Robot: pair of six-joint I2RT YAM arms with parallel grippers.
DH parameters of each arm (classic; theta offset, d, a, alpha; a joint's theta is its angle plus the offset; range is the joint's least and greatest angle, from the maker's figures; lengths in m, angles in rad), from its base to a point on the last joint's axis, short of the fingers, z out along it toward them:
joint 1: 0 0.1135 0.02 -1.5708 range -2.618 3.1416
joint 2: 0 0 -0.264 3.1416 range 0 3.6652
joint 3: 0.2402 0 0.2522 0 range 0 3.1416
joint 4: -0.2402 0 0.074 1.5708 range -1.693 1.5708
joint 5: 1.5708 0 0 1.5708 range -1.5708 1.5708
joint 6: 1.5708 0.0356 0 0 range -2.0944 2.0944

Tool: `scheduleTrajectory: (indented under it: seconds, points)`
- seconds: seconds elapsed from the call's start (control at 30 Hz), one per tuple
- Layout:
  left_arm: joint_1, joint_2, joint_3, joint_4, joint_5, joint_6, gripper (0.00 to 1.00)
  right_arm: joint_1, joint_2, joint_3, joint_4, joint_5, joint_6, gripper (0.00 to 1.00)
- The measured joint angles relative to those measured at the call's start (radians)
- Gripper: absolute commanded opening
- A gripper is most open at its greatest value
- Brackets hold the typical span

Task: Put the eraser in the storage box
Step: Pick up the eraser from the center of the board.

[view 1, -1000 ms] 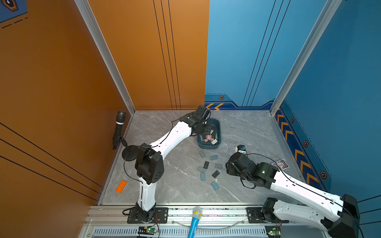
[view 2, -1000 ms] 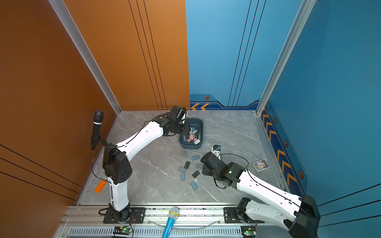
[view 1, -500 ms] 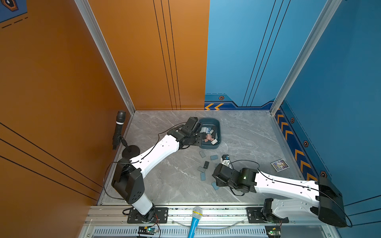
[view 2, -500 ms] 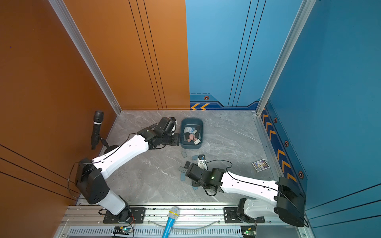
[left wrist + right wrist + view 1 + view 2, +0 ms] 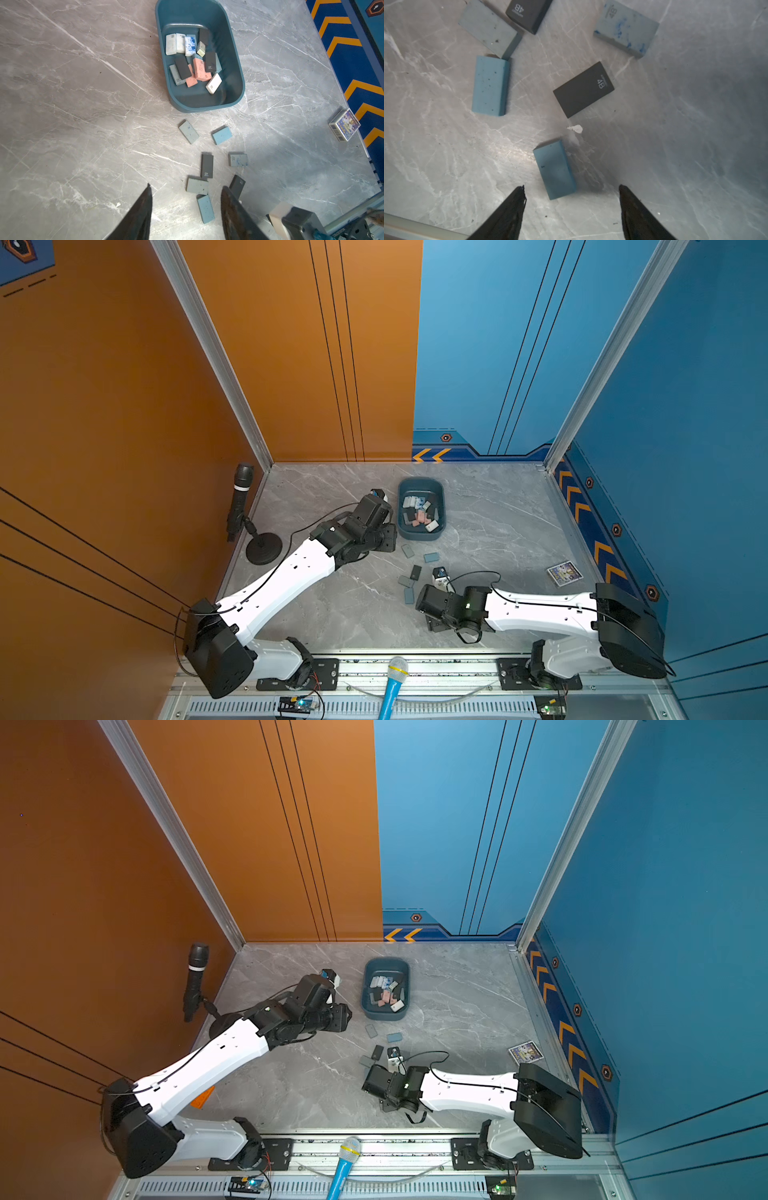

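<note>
The near half of the blue eraser (image 5: 554, 168) already points between the open fingers. The right gripper moves down onto that end next and closes on the eraser's long sides.
The storage box (image 5: 419, 482) (image 5: 386, 962) (image 5: 207, 102) is a dark teal tub at the back middle of the floor, holding several erasers. More erasers lie loose on the marble in front of it. In the right wrist view a blue eraser (image 5: 554, 168) lies flat just ahead of my right gripper (image 5: 571, 186), its near end reaching between the open, empty jaws without touching them. A black eraser (image 5: 583, 89) lies beyond it. My left gripper (image 5: 186, 185) is open and empty, above the floor to the left of the box, looking over the loose erasers.
A small printed box (image 5: 564, 573) lies near the right wall. A black microphone on a stand (image 5: 241, 506) is at the left wall, and a blue microphone (image 5: 392, 684) is at the front rail. An orange tag (image 5: 203, 1098) lies under the left arm.
The left arm has drawn back from over the box to its left side. The right arm has swung left and lower over the loose erasers, and its jaws have opened wider.
</note>
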Motion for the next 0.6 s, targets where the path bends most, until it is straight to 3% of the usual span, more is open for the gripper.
scheduleTrajectory:
  seconds: [0.6]
  points:
    - [-0.001,-0.151,-0.111,-0.052,-0.075,-0.024,0.55,-0.018,0.11,0.019,-0.007,-0.004,-0.043,0.71]
